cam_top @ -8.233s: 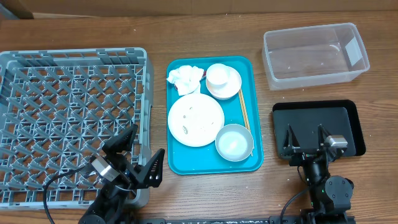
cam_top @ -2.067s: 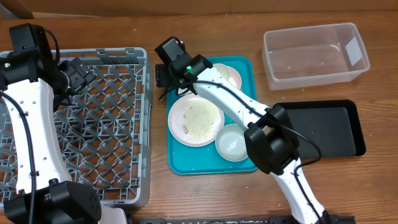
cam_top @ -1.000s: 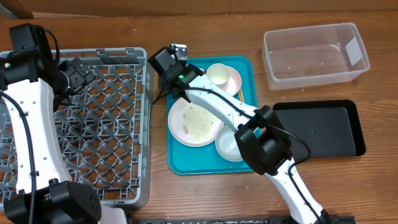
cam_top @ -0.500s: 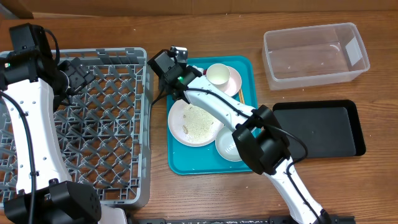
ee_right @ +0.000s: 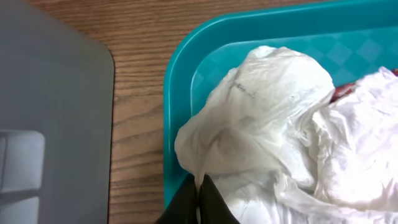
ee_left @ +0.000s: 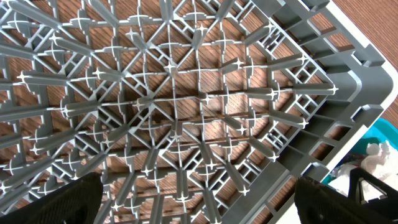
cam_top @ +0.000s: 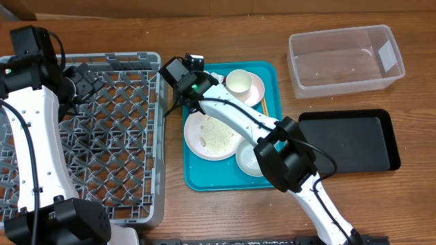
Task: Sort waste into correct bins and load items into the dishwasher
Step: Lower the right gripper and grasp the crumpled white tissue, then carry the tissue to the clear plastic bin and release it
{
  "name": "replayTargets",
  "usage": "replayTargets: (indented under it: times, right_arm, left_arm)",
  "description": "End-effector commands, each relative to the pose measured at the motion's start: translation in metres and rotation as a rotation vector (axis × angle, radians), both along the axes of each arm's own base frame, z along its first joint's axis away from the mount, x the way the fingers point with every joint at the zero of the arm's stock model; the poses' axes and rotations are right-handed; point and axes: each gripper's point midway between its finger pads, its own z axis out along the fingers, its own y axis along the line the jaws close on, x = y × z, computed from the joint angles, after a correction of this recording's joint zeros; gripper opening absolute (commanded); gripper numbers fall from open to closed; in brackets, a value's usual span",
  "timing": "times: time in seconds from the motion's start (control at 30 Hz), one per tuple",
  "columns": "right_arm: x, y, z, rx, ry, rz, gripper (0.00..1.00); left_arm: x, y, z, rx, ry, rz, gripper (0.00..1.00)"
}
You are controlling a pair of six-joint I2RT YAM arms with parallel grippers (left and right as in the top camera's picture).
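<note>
My right gripper holds the napkin. Next it should lift the napkin across to the right in the overhead view, over the raised side of the clear tub there, and let it go inside.
In the right wrist view my right gripper is shut, pinching a fold of the crumpled white napkin at the teal tray's left corner. A sliver of the red wrapper peeks out behind the napkin. From overhead the right gripper covers the napkin. The white plate carries rice crumbs. The bowl, cup, saucer and chopsticks lie on the tray. My left gripper hangs open over the grey dish rack, holding nothing.
The teal tray sits between the dish rack and the bins. The clear tub stands at the back right, with the black tray in front of it. The rack's corner lies close to the napkin.
The right gripper's jaws have closed onto the napkin's fold, and the wrist has moved far across to the napkin and down. The left arm has moved across and down.
</note>
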Motion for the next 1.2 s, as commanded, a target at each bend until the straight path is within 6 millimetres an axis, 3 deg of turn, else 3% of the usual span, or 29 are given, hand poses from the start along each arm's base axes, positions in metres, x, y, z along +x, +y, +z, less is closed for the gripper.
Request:
replayTargets:
  times: [0.0, 0.33, 0.57, 0.73, 0.9, 1.03, 1.17]
  right_arm:
    - [0.006, 0.004, 0.046, 0.062, -0.064, -0.027, 0.04]
    - [0.000, -0.014, 0.155, 0.175, -0.169, -0.036, 0.04]
    - [-0.014, -0.049, 0.234, 0.233, -0.255, -0.067, 0.04]
    - [-0.019, -0.094, 0.275, 0.220, -0.308, -0.141, 0.04]
    - [-0.030, -0.157, 0.303, 0.150, -0.339, -0.249, 0.04]
    - [-0.044, -0.214, 0.309, 0.061, -0.311, -0.344, 0.04]
    - [-0.060, -0.278, 0.296, -0.050, -0.211, -0.455, 0.04]
  left_arm:
    - [0.004, 0.000, 0.005, -0.002, -0.020, 0.005, 1.00]
    - [0.004, 0.000, 0.005, -0.003, -0.019, 0.005, 1.00]
    - [0.004, 0.000, 0.005, -0.002, -0.020, 0.005, 1.00]
    - [0.004, 0.000, 0.005, -0.002, -0.020, 0.005, 1.00]
    - [0.004, 0.000, 0.005, -0.002, -0.019, 0.006, 1.00]
    - [0.004, 0.000, 0.005, -0.002, -0.019, 0.006, 1.00]
    - [0.004, 0.000, 0.005, -0.003, -0.019, 0.005, 1.00]
